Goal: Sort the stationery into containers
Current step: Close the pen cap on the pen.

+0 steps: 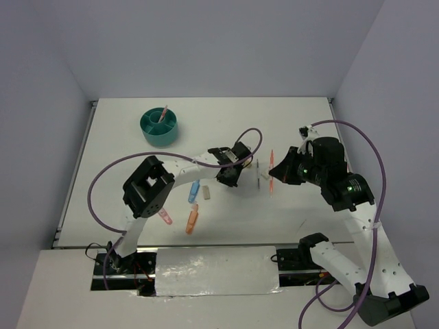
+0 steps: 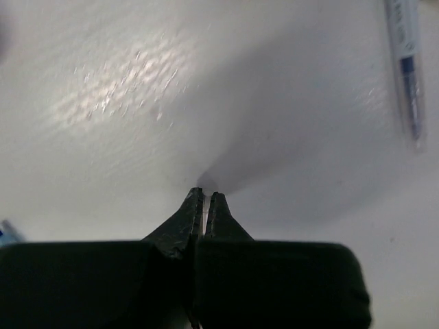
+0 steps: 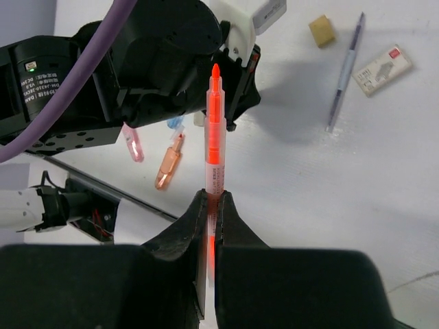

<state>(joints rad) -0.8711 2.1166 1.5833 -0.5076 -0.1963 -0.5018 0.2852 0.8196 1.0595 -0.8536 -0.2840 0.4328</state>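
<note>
My right gripper brings the orange pen (image 1: 271, 170) outward and left in the top view to my left gripper next, then releases it, since that stands nearer the organiser.
The teal organiser (image 1: 160, 127) stands at the far left with a pink pen upright in it. My right gripper (image 1: 280, 171) (image 3: 214, 199) is shut on a thin orange pen (image 1: 271, 170) (image 3: 215, 130), held off the table. My left gripper (image 1: 228, 181) (image 2: 204, 196) is shut with its tips down at the bare table, and nothing shows between them. A dark pen (image 1: 258, 174) (image 2: 406, 68) (image 3: 345, 72) lies between the two grippers. A blue marker (image 1: 194, 190), a white eraser (image 1: 206, 194), a pink marker (image 1: 164, 217) (image 3: 132, 142) and an orange marker (image 1: 192, 220) (image 3: 168, 161) lie near the left arm.
A tan eraser (image 3: 320, 31) and a white eraser with a red label (image 3: 382, 68) lie on either side of the dark pen. The left arm (image 3: 158, 62) ends just to the left of the held orange pen. Purple cables loop over both arms. The table's near edge (image 1: 206, 245) meets a silver strip.
</note>
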